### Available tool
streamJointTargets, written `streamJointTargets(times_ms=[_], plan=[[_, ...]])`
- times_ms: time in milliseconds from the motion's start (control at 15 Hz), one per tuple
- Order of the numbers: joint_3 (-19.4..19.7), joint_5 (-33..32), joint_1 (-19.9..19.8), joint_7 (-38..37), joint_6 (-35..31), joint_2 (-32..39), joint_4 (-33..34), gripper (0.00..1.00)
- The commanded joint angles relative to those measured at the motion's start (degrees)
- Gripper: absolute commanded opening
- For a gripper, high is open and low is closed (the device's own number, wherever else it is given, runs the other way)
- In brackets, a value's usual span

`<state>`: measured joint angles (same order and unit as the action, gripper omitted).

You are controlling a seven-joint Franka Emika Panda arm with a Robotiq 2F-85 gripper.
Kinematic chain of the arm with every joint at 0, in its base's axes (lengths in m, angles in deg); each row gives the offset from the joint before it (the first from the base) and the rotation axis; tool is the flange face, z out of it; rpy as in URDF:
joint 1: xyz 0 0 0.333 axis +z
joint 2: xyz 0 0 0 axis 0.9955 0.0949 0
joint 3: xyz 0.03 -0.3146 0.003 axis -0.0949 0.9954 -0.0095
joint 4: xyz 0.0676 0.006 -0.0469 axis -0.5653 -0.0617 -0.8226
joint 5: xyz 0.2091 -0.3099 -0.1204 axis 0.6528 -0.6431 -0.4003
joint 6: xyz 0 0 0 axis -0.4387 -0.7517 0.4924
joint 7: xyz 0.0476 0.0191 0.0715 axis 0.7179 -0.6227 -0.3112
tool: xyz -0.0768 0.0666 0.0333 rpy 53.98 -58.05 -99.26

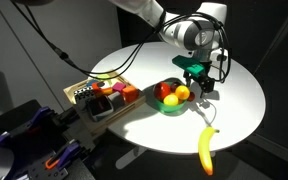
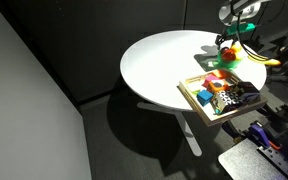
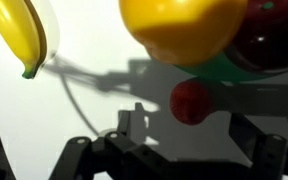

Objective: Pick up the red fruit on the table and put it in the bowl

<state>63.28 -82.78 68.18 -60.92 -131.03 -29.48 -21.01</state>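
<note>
To draw both fingers in around the small red fruit (image 3: 191,102), my gripper will lower a little first.
In the wrist view a small red fruit (image 3: 191,102) lies on the white table (image 3: 94,100), right beside the rim of the green bowl (image 3: 224,68). My gripper (image 3: 187,135) is open, a finger on either side of the fruit and not touching it. The bowl (image 1: 169,108) holds a large yellow fruit (image 3: 179,30) and a dark red fruit (image 3: 269,40). In both exterior views the gripper (image 1: 197,84) (image 2: 229,42) hangs low at the bowl's edge (image 2: 227,62). The small red fruit is in sight in exterior view 1, just outside the bowl's right rim.
A banana (image 1: 206,148) (image 3: 24,35) lies on the table near its edge beside the bowl. A square wooden tray (image 1: 96,98) (image 2: 216,97) with several toy items sits at the table's rim. Dark equipment stands below the table (image 1: 34,135).
</note>
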Motion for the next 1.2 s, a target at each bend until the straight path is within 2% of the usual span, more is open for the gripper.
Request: streamJointTargets(times_ms=[0,133,200,267,333,467,667,733,1133], plan=[[-0.7,0.9,-1.2,1.4,0.2,2.7,3.9,1.00],[-0.7,0.9,-1.3,1.4,0.4,3.4,4.4,1.00],[-0.6,0.8,-1.2,1.3,0.5,3.7,4.5,0.75],[-0.5,0.8,-1.2,1.2,0.3,4.0,4.7,0.73],[-0.5,0.8,-1.2,1.1,0.4,4.2,4.8,0.66],[-0.4,0.6,-1.1,0.9,0.7,4.7,5.3,0.47],[-0.1,0.5,-0.9,0.4,1.6,3.9,5.4,0.25],[0.1,0.4,-0.8,0.3,1.8,3.3,5.4,0.22],[0.4,-0.1,-0.3,0.2,3.2,-0.5,4.6,0.22]])
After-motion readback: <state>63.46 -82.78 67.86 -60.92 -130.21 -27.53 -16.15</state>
